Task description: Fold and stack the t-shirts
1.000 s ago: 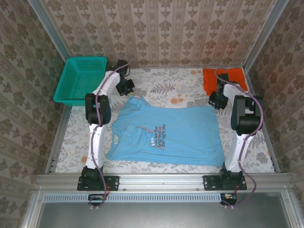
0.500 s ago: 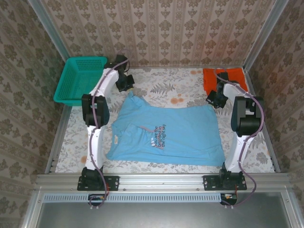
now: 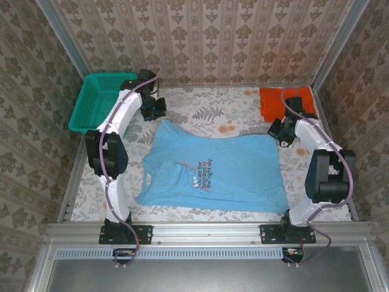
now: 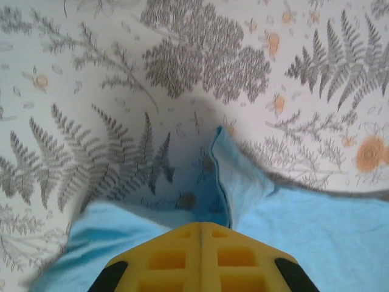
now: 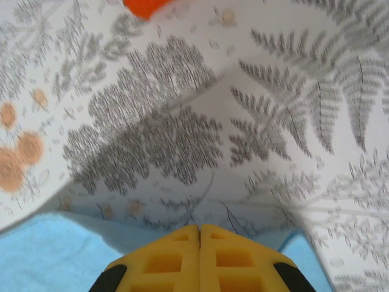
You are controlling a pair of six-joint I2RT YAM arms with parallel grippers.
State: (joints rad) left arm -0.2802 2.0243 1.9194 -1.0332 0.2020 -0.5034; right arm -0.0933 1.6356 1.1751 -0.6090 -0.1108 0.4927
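The left gripper carries the shirt's far edge back onto the shirt's collar end (image 3: 153, 156) next, level with the right gripper's corner of the shirt, and releases.
A light blue t-shirt (image 3: 213, 170) with a dark chest print lies spread flat across the middle of the table. My left gripper (image 3: 160, 117) is shut on its far left corner, and in the left wrist view the cloth (image 4: 316, 243) rises in a fold up to the closed yellow fingers (image 4: 176, 255) of that gripper (image 4: 200, 226). My right gripper (image 3: 278, 134) is shut on the far right corner, where blue cloth (image 5: 48, 255) runs under its closed tips (image 5: 199, 228). The orange-red t-shirt (image 3: 273, 100) lies folded at the far right, with its edge (image 5: 146, 6) ahead of the right gripper.
A teal mesh basket (image 3: 100, 100) stands at the far left corner, beside the left arm. The fern-print tablecloth (image 3: 213, 112) is bare between the grippers. Patterned walls close in the table on three sides.
The left arm has swung out to the left and lifted the shirt's far left corner. The right arm's elbow has swung right, and its jaws have stayed shut on the far right corner.
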